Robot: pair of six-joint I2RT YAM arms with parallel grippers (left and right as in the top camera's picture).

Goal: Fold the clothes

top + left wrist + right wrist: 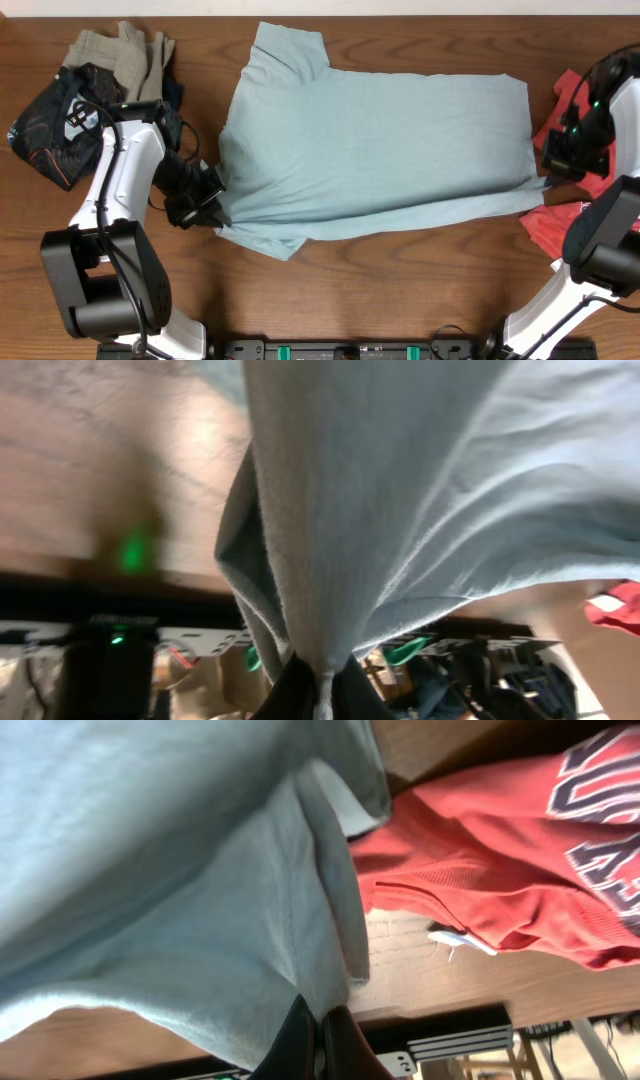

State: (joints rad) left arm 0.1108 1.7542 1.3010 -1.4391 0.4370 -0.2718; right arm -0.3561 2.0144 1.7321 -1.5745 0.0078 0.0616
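The robot's right gripper should next carry the pinched hem outward to the shirt's flat edge (529,140) by the red T-shirt (560,215), lower it there and release it.
A pale blue-grey T-shirt (380,140) lies spread across the middle of the wooden table, its near side held up. My left gripper (215,205) is shut on the shirt's left edge; in the left wrist view the cloth (400,490) hangs from the black fingers (322,695). My right gripper (548,180) is shut on the shirt's right edge; in the right wrist view the cloth (170,870) is pinched between the fingers (320,1040). A red T-shirt (560,215) with lettering (600,780) and a white tag (462,940) lies at the right edge, partly under the right arm.
A pile of other clothes, khaki (125,55) and dark patterned (55,120), lies at the far left corner. Bare wood table (400,280) runs along the front edge. The arm bases stand at the front left and front right.
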